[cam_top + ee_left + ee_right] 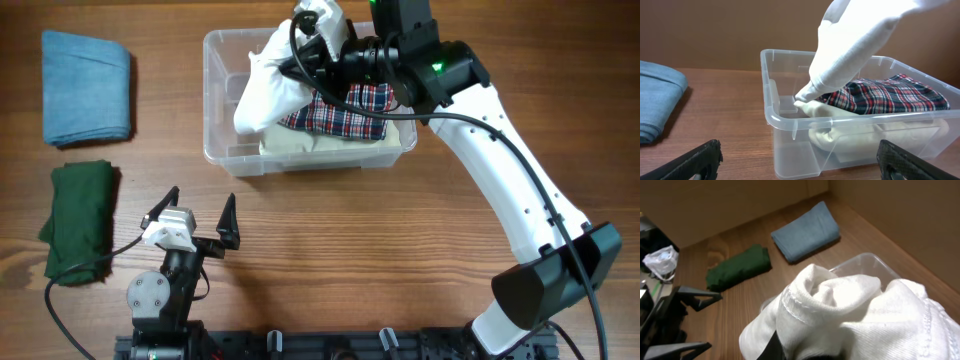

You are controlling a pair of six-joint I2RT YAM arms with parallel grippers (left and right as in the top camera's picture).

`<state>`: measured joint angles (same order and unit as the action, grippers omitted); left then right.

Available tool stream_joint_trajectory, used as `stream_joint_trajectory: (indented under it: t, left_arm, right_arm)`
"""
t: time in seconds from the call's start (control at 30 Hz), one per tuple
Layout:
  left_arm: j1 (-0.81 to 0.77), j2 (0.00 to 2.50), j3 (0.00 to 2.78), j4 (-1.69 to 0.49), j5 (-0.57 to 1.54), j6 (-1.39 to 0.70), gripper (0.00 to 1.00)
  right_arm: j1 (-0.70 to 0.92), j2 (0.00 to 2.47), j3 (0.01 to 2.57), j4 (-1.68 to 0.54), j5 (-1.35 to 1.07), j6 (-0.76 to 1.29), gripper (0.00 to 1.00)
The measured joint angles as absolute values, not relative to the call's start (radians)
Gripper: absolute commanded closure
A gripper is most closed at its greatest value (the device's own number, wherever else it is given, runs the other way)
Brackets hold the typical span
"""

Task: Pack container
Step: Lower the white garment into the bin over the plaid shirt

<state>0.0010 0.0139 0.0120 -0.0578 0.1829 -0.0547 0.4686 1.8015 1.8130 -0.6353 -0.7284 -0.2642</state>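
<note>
The red plaid cloth lies below the robot's right gripper and to its right in the overhead view, so the robot will carry the white cloth there, lower it and release it.
The clear plastic container stands at the table's back middle and holds a cream cloth with a red plaid cloth on top. My right gripper is shut on a white cloth and holds it above the container, its lower end hanging into the left part. In the left wrist view the container is close ahead, with the white cloth dangling into it. The white cloth hides my right fingers in the right wrist view. My left gripper is open and empty near the front edge.
A folded blue cloth lies at the back left and a folded dark green cloth at the front left; both show in the right wrist view, blue cloth and green cloth. A cable runs near the green cloth.
</note>
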Motion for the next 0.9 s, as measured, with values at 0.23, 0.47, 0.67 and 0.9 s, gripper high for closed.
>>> stream_joint_trajectory:
  t: [0.23,0.47,0.67,0.9]
  left_arm:
    - [0.001,0.014,0.012,-0.058,0.183,-0.055,0.0]
    - [0.001,0.014,0.012,-0.058,0.183,-0.055,0.0]
    - [0.001,0.014,0.012,-0.058,0.183,-0.055,0.0]
    - [0.001,0.014,0.012,-0.058,0.183,-0.055,0.0]
  right_arm:
    - [0.443,1.802,1.813,-0.725,-0.741,-0.326,0.96]
    - [0.374,1.802,1.813,-0.746,-0.741,-0.38,0.96]
    - [0.36,1.802,1.813,-0.72,-0.745,-0.411,0.96]
    - [0.36,1.803,1.813,-0.613,-0.846,-0.422,0.96]
